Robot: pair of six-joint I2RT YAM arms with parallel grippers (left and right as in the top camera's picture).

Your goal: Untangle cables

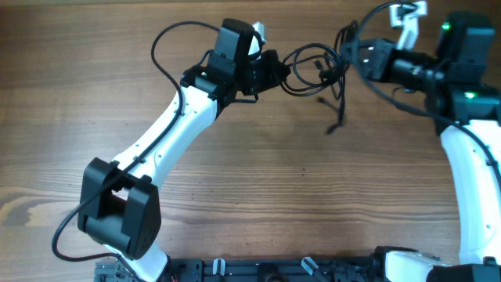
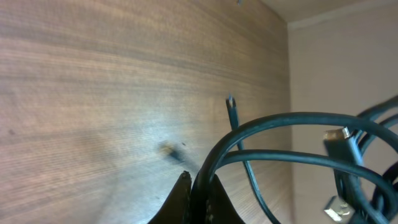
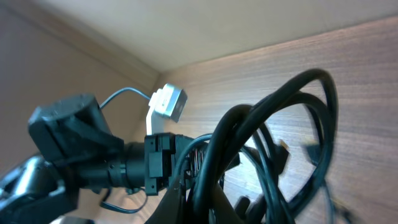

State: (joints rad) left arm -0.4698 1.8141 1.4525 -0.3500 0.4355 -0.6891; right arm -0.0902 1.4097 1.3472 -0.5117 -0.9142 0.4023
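Observation:
I need to pull my left gripper to the left in the overhead view next, away from the looped clump, and let go of the strands, as my right gripper holds the bundle.
The cables (image 1: 313,69) hang as one black looped clump above the table, strung between my two grippers. One loose end (image 1: 338,117) trails down toward the wood. My left gripper (image 1: 283,69) holds the clump's left side; in the left wrist view the gripper (image 2: 200,183) is shut on a cable strand (image 2: 273,121), with silver plug ends (image 2: 339,140) to the right. My right gripper (image 1: 350,56) holds the right side; in the right wrist view the gripper (image 3: 202,193) is shut on a cable strand, with loops (image 3: 280,118) hanging beyond it.
The wooden table (image 1: 258,180) lies under both arms. The left arm's own wire (image 1: 166,43) arcs at the back left. A black base rail (image 1: 274,270) runs along the front edge. The left arm's wrist (image 3: 87,149) shows close to the left of the clump.

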